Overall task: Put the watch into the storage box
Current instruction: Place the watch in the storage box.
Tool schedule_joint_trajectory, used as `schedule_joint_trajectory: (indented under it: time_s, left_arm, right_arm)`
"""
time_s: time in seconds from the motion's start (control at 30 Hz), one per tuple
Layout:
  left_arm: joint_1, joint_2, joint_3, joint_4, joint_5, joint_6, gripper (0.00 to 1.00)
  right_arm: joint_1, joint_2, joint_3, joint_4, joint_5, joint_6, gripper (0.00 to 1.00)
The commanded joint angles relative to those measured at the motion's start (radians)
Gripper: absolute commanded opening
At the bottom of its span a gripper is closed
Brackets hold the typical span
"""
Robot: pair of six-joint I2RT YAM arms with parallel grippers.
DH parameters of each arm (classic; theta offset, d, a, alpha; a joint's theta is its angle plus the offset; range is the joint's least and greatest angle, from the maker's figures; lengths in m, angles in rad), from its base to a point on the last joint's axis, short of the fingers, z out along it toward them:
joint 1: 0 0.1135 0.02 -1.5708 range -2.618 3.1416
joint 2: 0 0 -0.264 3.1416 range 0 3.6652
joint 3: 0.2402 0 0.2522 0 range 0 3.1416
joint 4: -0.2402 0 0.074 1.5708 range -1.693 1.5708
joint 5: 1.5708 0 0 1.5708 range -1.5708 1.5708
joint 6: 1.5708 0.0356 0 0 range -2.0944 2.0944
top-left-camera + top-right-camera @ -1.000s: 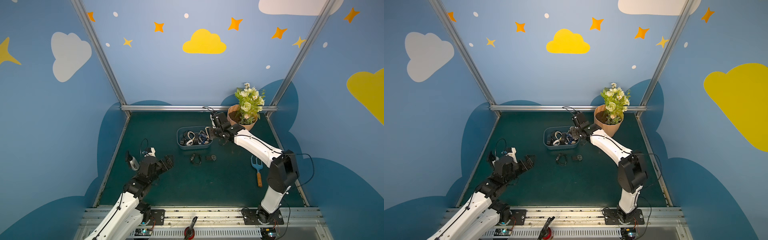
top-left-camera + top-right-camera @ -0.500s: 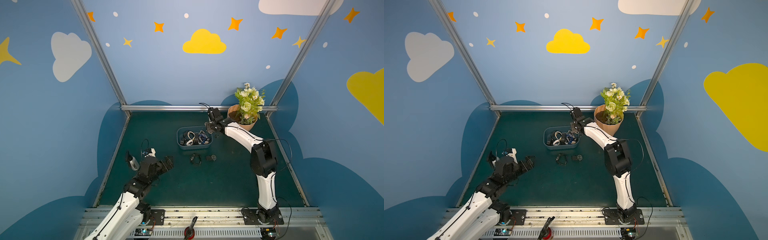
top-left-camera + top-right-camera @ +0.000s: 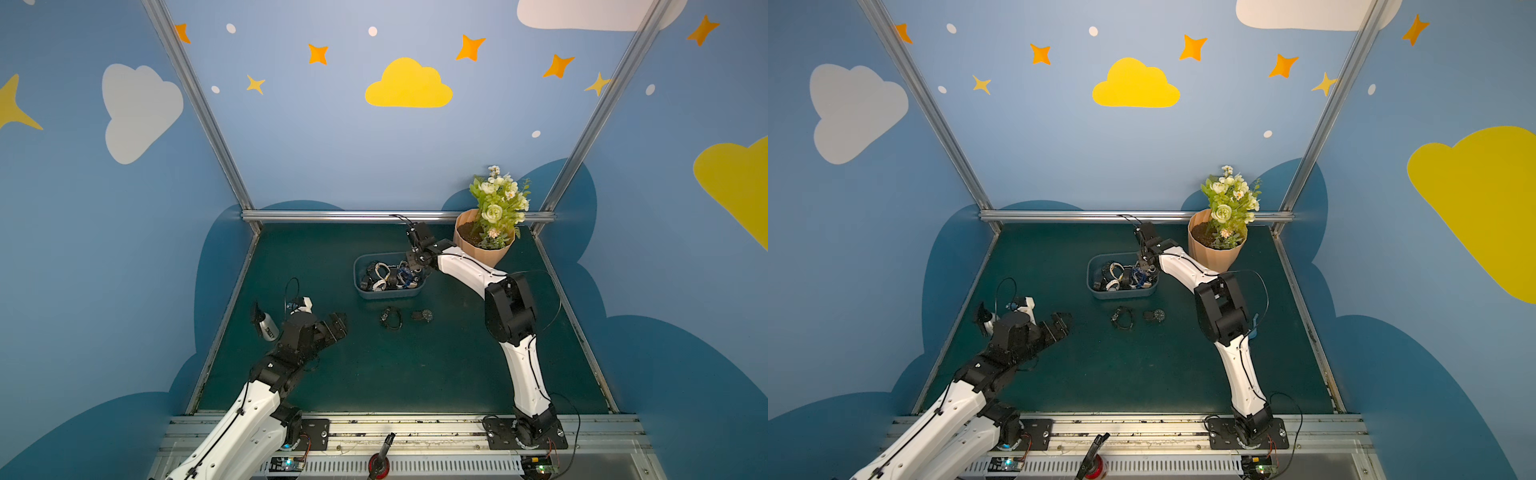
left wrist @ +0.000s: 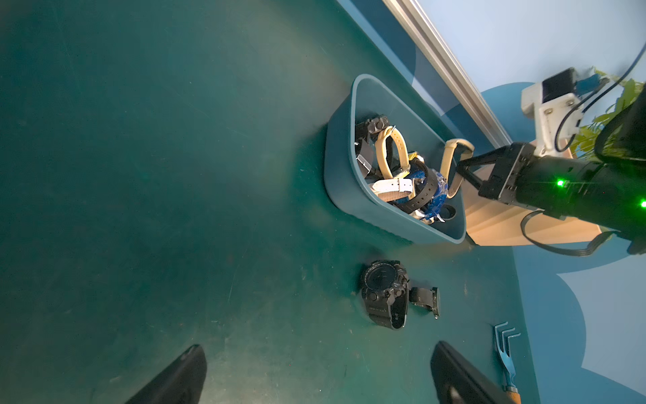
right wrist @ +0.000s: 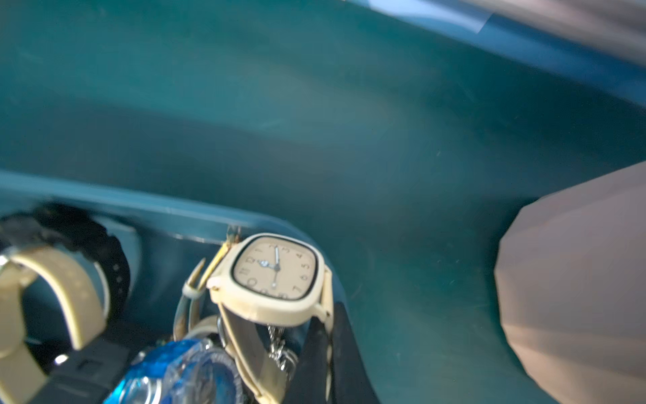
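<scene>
The cream watch hangs close to the box's rim, so the robot's right gripper needs to move back slightly, in over the box's end by the flowerpot, and let go of the strap.
The blue-grey storage box (image 3: 388, 293) (image 3: 1121, 293) (image 4: 338, 168) stands at the back middle of the green mat and holds several watches. My right gripper (image 3: 415, 266) (image 3: 1144, 266) (image 5: 323, 360) hangs over the box's right end, shut on the strap of a cream square-faced watch (image 5: 276, 271) (image 4: 451, 154). The watch hangs just inside the rim. Two black watches (image 3: 390, 318) (image 3: 424, 316) (image 4: 384, 292) lie on the mat in front of the box. My left gripper (image 3: 336, 324) (image 4: 314, 381) is open and empty, well above the mat, left of them.
A ribbed peach flowerpot (image 3: 482, 251) (image 3: 1214, 255) (image 5: 573, 280) with flowers stands right of the box, close to my right arm. A blue hand rake (image 4: 507, 356) lies on the right of the mat. A small spray bottle (image 3: 266, 325) stands by my left arm.
My right gripper has moved left from beside the flowerpot and come down over the box's right end, with the arm's elbow swinging left and down. The left arm has not moved.
</scene>
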Motion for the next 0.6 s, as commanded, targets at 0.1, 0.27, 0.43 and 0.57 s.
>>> schedule_joint_trajectory:
  time_s: [0.1,0.27,0.43,0.57]
  left_arm:
    - [0.003,0.01,0.019,0.012,0.011,-0.015,1.0]
    - [0.003,0.012,0.025,0.007,0.02,-0.015,1.0]
    - [0.004,0.01,0.039,0.004,0.021,-0.009,1.0]
    - [0.004,0.026,0.054,0.024,0.027,0.0,1.0]
  right_arm:
    - [0.021,-0.039,-0.042,0.003,-0.021,-0.001,0.0]
    - [0.021,-0.036,-0.033,-0.011,-0.07,0.012,0.01]
    - [0.017,-0.122,-0.051,0.005,-0.105,0.028,0.37]
    - [0.007,-0.219,-0.076,0.032,-0.131,0.036,0.56]
